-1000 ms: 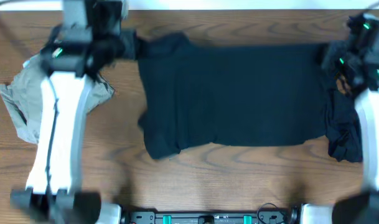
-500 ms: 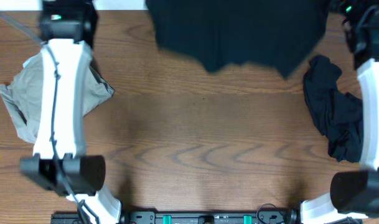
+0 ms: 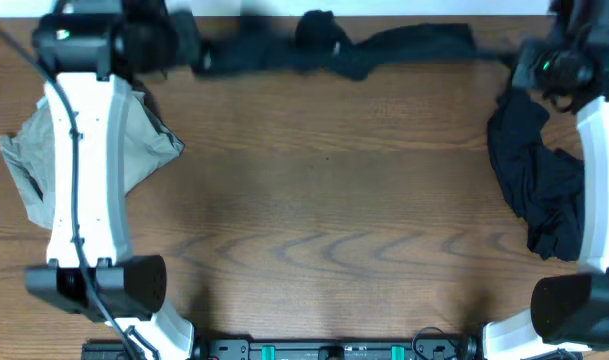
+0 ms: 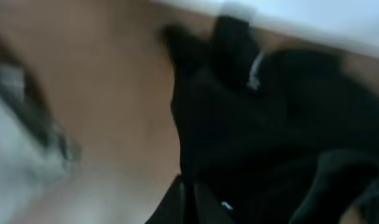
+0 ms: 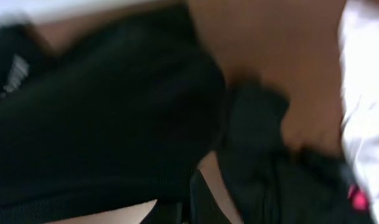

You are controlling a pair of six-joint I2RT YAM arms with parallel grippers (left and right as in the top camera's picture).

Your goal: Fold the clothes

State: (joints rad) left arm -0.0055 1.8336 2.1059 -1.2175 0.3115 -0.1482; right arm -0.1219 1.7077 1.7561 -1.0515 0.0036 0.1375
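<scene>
The bunched garment spreads next as my right gripper draws back and down, then releases it on the bare tabletop, which lies below and back from it.
A black garment [image 3: 384, 45] hangs spread open along the table's far edge, stretched between both grippers. My left gripper [image 3: 199, 58] holds its left end and my right gripper [image 3: 514, 65] holds its right end. The left wrist view is blurred: the shut fingers [image 4: 190, 199] pinch the black fabric [image 4: 270, 124], which has a small white mark. In the right wrist view the shut fingers [image 5: 192, 199] pinch the same black fabric [image 5: 102, 124].
A crumpled khaki-grey garment [image 3: 24, 165] lies at the left, partly under the left arm. A second black garment [image 3: 539, 190] lies in a heap at the right, also in the right wrist view [image 5: 270, 168]. The brown wooden table [image 3: 324, 220] spreads below.
The black garment was held up, spread between both grippers, a second ago. Both grippers lifted it and carried it to the far edge, where it now hangs spread open between them.
</scene>
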